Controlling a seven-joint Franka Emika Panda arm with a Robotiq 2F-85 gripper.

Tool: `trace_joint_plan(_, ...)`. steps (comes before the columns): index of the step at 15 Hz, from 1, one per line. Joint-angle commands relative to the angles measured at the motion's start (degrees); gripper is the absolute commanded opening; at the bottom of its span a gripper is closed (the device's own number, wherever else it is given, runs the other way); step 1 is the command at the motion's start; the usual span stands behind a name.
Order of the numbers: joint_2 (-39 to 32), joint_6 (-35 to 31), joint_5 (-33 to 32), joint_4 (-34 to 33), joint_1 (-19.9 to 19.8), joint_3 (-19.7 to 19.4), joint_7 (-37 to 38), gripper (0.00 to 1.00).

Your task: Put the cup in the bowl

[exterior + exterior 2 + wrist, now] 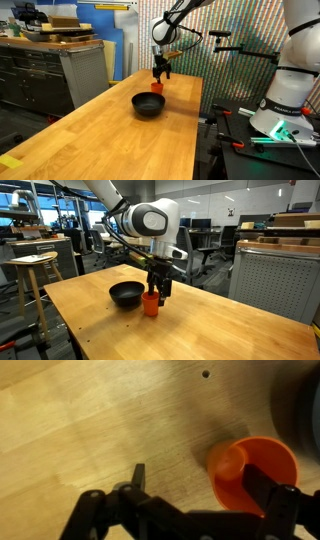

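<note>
My gripper's open fingers are on both sides of the cup's rim away from the bowl, and that rim is below the gripper's palm. My gripper will move down gently next and close across that rim.
The small orange-red cup (157, 87) stands upright on the wooden table, just beside the black bowl (148, 105). Both also show in an exterior view, cup (150, 304) and bowl (125, 293). My gripper (157, 288) hangs right over the cup, pointing down. In the wrist view my gripper (200, 478) is open. One finger reaches into the cup (250, 465) at its far side. The other finger stands well clear of the cup over bare wood. The bowl's dark rim (303, 410) shows at the right edge.
The long wooden table (110, 135) runs toward the camera. Grey cabinets (55, 70) with boxes stand beside it. A stool (35, 275) stands off the table's edge. A white robot base and cables (285, 110) sit past the other side.
</note>
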State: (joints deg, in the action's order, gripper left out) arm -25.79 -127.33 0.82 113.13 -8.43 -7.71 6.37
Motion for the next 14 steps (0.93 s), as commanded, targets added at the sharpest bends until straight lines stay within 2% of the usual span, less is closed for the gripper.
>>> trace_joint_plan(1,-1.7,-2.9,0.6,-0.4,0.0,-0.1,0.1,0.75)
trace_joint_plan(2,-2.0,-3.5,0.4,-0.4,0.1,0.0,0.1,0.74)
trace_joint_plan(11,-2.2,-3.8,0.8,0.0,0.0,0.1,0.0,0.04)
trace_joint_plan(12,-2.0,-3.3,1.2,0.0,-0.1,0.3,-0.3,0.00)
trace_joint_plan(14,-0.7,-2.2,2.1,0.0,-0.3,0.7,-0.9,0.02)
